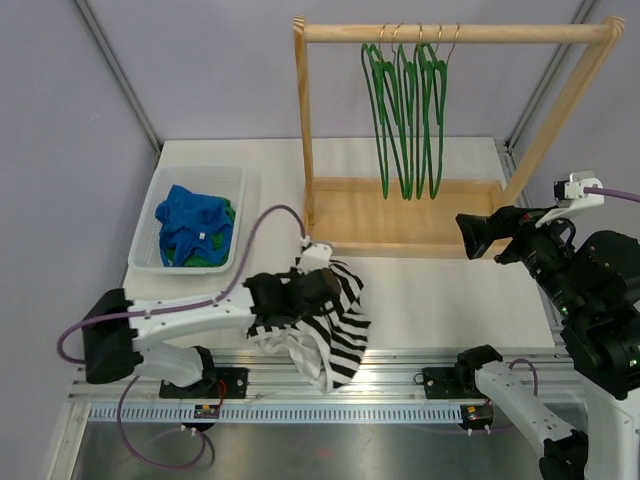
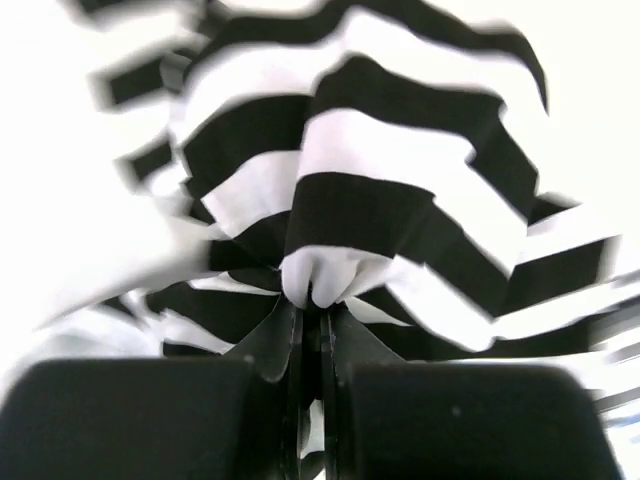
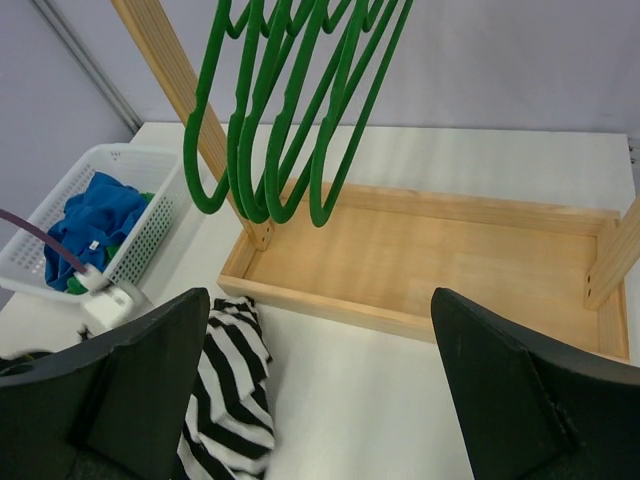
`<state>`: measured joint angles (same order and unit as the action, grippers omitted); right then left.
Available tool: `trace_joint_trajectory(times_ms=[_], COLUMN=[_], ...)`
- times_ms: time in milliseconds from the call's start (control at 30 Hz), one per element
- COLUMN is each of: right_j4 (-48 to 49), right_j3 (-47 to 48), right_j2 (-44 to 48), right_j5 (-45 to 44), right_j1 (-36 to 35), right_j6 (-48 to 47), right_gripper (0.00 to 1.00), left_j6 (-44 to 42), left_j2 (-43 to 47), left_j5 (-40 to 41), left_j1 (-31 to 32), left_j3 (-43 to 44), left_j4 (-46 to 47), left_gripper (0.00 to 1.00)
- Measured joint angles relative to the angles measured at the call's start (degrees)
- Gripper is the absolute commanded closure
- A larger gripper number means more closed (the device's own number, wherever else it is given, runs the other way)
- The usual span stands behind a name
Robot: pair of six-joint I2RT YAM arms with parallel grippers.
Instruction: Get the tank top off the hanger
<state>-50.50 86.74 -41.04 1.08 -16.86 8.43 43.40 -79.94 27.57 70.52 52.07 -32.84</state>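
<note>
The white basket holding clothes [image 1: 196, 224] is farther out than my left gripper and to its left in the top view. I should lift the fold of the tank top over the basket, lower it and let go.
The black-and-white striped tank top [image 1: 338, 332] lies bunched on the table near the front edge, off any hanger. My left gripper [image 1: 298, 292] is shut on a fold of it. In the left wrist view the striped cloth [image 2: 400, 200] fills the frame and a pinch of it sits between the closed fingers of the left gripper [image 2: 318, 312]. Several green hangers [image 1: 405, 120] hang bare on the wooden rail. My right gripper [image 1: 476, 234] hovers open at the right, above the rack's base, holding nothing. From the right wrist I see the tank top [image 3: 235, 390] at lower left, the hangers [image 3: 280, 110] above, and the right gripper [image 3: 318, 296] with its jaws wide apart.
The wooden rack [image 1: 455, 33] with its tray base [image 1: 400, 215] stands at the back centre. A white basket [image 1: 200, 172] holding blue and green clothes [image 1: 190, 225] sits at the back left. A metal rail runs along the table's front edge.
</note>
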Motion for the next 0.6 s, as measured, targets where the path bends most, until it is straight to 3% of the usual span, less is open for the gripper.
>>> trace_joint_trajectory(times_ms=[167, 300, 600], right_j4=[0.07, 0.09, 0.24], right_j3=[-1.22, -1.31, -2.56], right_j2=[0.59, 0.85, 1.75], right_j5=[-0.02, -0.02, 0.07], right_j1=[0.0, 0.0, 0.0], right_j6=[-0.02, -0.04, -0.07], right_gripper=[0.0, 0.01, 0.01], left_j6=[-1.73, -6.75, -21.94], left_j2=[13.33, 18.88, 11.43], left_j5=[5.44, 6.91, 0.28], left_j1=[-9.07, -20.87, -52.19], left_j3=[7.43, 15.72, 37.66], left_j4=[-11.37, -18.18, -24.2], left_gripper=[1.0, 1.0, 1.0])
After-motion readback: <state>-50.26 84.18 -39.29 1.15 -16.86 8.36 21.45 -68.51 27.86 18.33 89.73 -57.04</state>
